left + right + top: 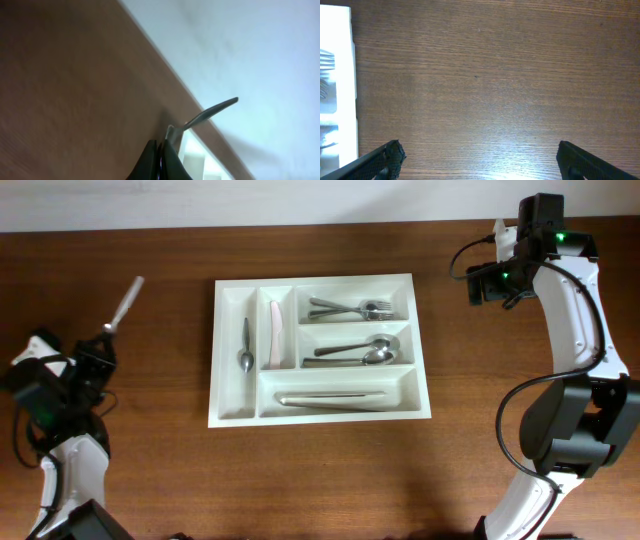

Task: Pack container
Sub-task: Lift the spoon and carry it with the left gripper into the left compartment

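My left gripper moves over the small spoon's compartment (237,358) next, to its right in the overhead view, and lowers to release the utensil where room remains.
The white container (420,350) lies mid-table with its compartments holding forks (350,308), spoons (365,352), a long silver piece (335,399), a small spoon (246,346) and a pale pink utensil (275,332). At the far left my left gripper (100,345) is shut on a silver piece of cutlery (125,302) that points up and away from it. In the left wrist view the gripper (161,150) pinches that cutlery (210,112), with a corner of the container (200,160) behind. My right gripper (485,280) hangs open right of the container; its wrist view shows the gripper (480,150) over bare wood.
The brown wooden table (150,460) ends at a pale wall along the back. The container's right edge (337,75) shows at the left of the right wrist view. The right arm's body (575,430) stands at the table's right side.
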